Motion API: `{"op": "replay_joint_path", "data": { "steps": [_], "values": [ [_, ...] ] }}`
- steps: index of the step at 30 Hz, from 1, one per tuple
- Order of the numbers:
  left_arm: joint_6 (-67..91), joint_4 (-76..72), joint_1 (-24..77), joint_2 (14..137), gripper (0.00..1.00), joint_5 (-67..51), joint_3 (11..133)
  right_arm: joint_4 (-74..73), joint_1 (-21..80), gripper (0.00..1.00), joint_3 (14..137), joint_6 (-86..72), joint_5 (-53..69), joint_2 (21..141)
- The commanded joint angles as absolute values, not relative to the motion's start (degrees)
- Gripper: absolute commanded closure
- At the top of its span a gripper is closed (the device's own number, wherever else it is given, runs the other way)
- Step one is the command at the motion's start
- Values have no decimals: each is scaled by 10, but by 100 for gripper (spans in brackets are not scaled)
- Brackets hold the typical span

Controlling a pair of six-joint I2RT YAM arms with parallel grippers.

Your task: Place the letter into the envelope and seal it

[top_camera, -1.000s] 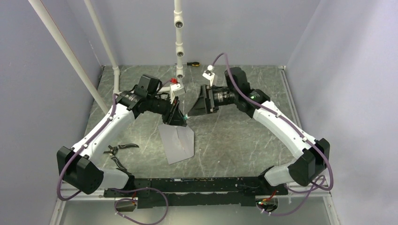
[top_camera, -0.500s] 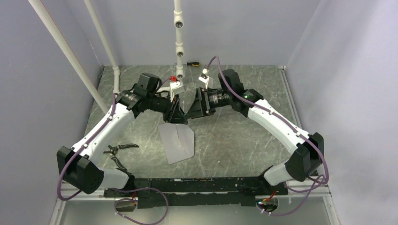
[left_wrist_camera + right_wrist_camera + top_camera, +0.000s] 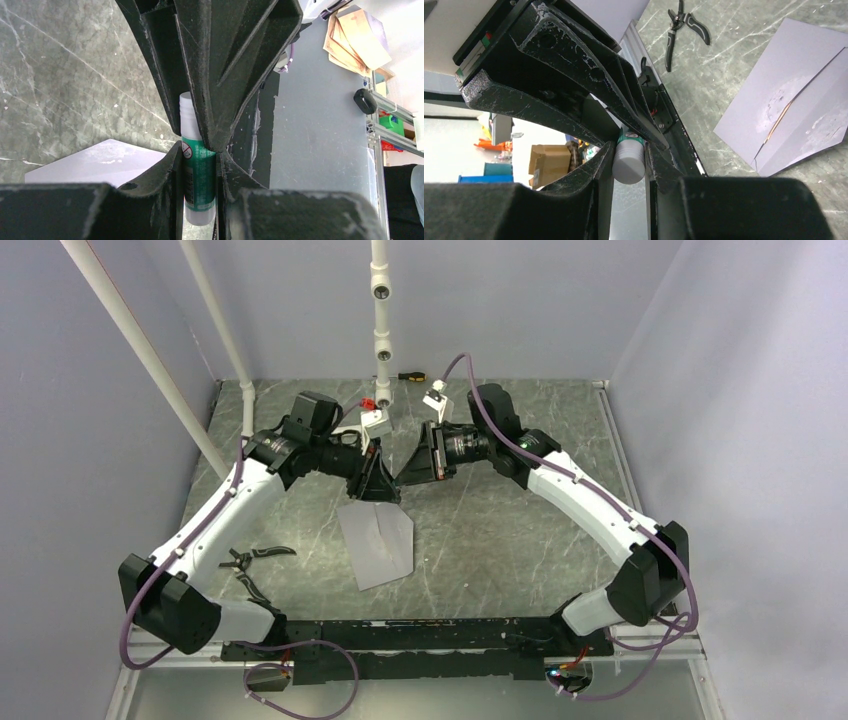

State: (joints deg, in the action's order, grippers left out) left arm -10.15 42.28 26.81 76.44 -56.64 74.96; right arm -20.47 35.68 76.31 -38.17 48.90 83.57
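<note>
I should move my right gripper to its right in the top view and down to let go of the glue stick's white end, because bare tabletop is below it and that way.
The grey envelope (image 3: 378,545) lies flat on the table below both grippers; it also shows in the left wrist view (image 3: 95,160) and the right wrist view (image 3: 794,95). Of the tan-orange letter only a thin sliver (image 3: 778,120) shows along a seam of the envelope. A green-and-white glue stick (image 3: 198,175) is held in the air between the two grippers. My left gripper (image 3: 385,488) is shut on its green body. My right gripper (image 3: 402,480) is shut on its white end (image 3: 629,161), tip to tip with the left.
Black pliers (image 3: 250,565) lie on the table at the left, near the left arm. A screwdriver (image 3: 410,376) lies at the back by the white pipe (image 3: 380,320). Slanted white pipes stand at the back left. Walls close in on both sides.
My right gripper has moved left and met the left gripper at the glue stick. The left gripper has lifted slightly. The envelope has not moved.
</note>
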Motion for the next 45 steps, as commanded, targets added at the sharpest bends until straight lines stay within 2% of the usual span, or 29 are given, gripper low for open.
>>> {"op": "replay_joint_path", "data": {
  "steps": [1, 10, 17, 27, 33, 39, 45],
  "values": [
    [-129, 436, 270, 765, 98, -573, 769, -157, 359, 100, 764, -392, 522, 821],
    [-195, 546, 259, 760, 97, -602, 725, -113, 286, 100, 770, -383, 585, 776],
    [-227, 579, 252, 767, 98, -694, 722, 35, 277, 100, 720, -404, 659, 749],
    [-345, 698, 251, 818, 98, -793, 782, -210, 294, 100, 769, -110, 638, 743],
    [-291, 647, 251, 801, 98, -750, 774, -193, 275, 100, 772, -136, 602, 744],
    [-127, 451, 251, 730, 98, -595, 715, -108, 250, 100, 753, -340, 564, 751],
    [-101, 394, 251, 711, 98, -551, 710, -124, 278, 100, 739, -417, 506, 762]
  ]
}}
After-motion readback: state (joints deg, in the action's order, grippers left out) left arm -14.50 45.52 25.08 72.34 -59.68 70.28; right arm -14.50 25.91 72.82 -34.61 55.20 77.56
